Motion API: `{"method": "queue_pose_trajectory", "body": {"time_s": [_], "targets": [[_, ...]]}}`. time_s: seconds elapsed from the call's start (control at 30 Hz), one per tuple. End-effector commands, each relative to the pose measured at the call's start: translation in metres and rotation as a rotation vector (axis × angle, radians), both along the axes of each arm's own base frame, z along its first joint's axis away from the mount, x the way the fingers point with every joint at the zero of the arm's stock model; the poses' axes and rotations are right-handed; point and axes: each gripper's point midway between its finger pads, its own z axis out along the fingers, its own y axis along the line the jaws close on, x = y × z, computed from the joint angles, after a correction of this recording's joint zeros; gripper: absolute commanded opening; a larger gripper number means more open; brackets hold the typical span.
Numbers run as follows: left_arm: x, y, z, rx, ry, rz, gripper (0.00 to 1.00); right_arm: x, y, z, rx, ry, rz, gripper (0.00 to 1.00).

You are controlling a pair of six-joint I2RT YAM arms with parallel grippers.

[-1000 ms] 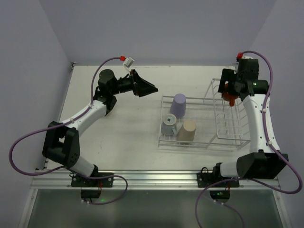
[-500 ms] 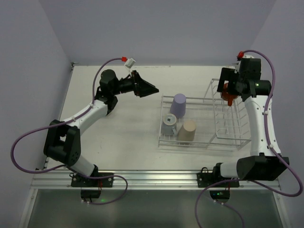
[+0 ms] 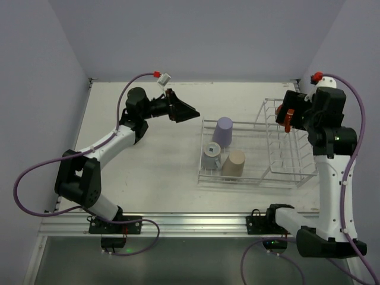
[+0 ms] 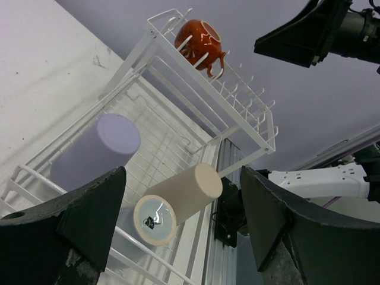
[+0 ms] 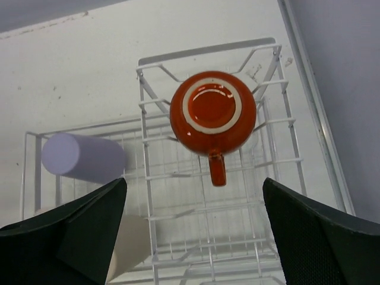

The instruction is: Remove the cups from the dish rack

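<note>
The orange-red mug is below the robot's right gripper, which will next move down and close on its handle (image 3: 288, 123) (image 5: 218, 171), since that slim part sticks out clear of the mug's round body.
The white dish rack (image 3: 291, 172) holds all the cups. A lavender tumbler (image 3: 224, 130), a beige tumbler (image 3: 234, 163) and a short blue-grey cup (image 3: 212, 156) stand upside down in its low tray. The orange-red mug (image 5: 212, 113) sits bottom-up on top of the tall basket section, handle towards the near side. My right gripper (image 3: 286, 116) hovers open above the mug (image 3: 289, 120), not touching it. My left gripper (image 3: 185, 111) hangs open left of the tray, aimed at the tumblers (image 4: 190, 189), well clear of them.
The rack (image 4: 237, 113) fills the right half of the white table (image 3: 148, 154). Purple walls close in the back and both sides. A metal rail (image 3: 196, 222) runs along the near edge by the arm bases.
The right arm has lifted and drawn back to the right, away from the mug, and its jaws have stayed open. The mug stays on the rack. The left arm has hardly moved.
</note>
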Motion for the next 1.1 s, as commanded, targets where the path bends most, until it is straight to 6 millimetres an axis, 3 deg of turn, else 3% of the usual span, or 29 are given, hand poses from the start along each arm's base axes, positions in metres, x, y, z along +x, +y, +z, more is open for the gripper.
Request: {"method": "queue_pose_trajectory", "body": {"time_s": [0.0, 0.07, 0.13, 0.17, 0.3, 0.57, 1.07], "targets": [[-0.007, -0.004, 0.013, -0.018, -0.049, -0.015, 0.82, -0.013, 0.012, -0.03, 0.038, 0.093, 0.05, 0.97], [-0.009, -0.004, 0.014, -0.018, -0.05, -0.015, 0.82, -0.016, 0.006, -0.042, 0.017, 0.099, 0.021, 0.71], [-0.01, -0.004, 0.015, -0.018, -0.052, -0.015, 0.82, -0.017, 0.0, -0.054, -0.003, 0.118, -0.004, 0.52], [-0.011, -0.004, 0.016, -0.019, -0.054, -0.015, 0.82, -0.017, -0.002, -0.057, -0.011, 0.125, -0.014, 0.5], [-0.012, -0.005, 0.018, -0.016, -0.059, -0.016, 0.82, -0.017, -0.015, -0.068, -0.059, 0.156, -0.064, 0.54], [-0.009, -0.007, 0.015, -0.009, -0.058, -0.017, 0.82, -0.005, -0.018, -0.067, -0.077, 0.177, -0.063, 0.54], [-0.008, -0.008, 0.014, -0.007, -0.063, -0.027, 0.82, 0.011, -0.021, -0.069, -0.113, 0.152, -0.042, 0.42]]}}
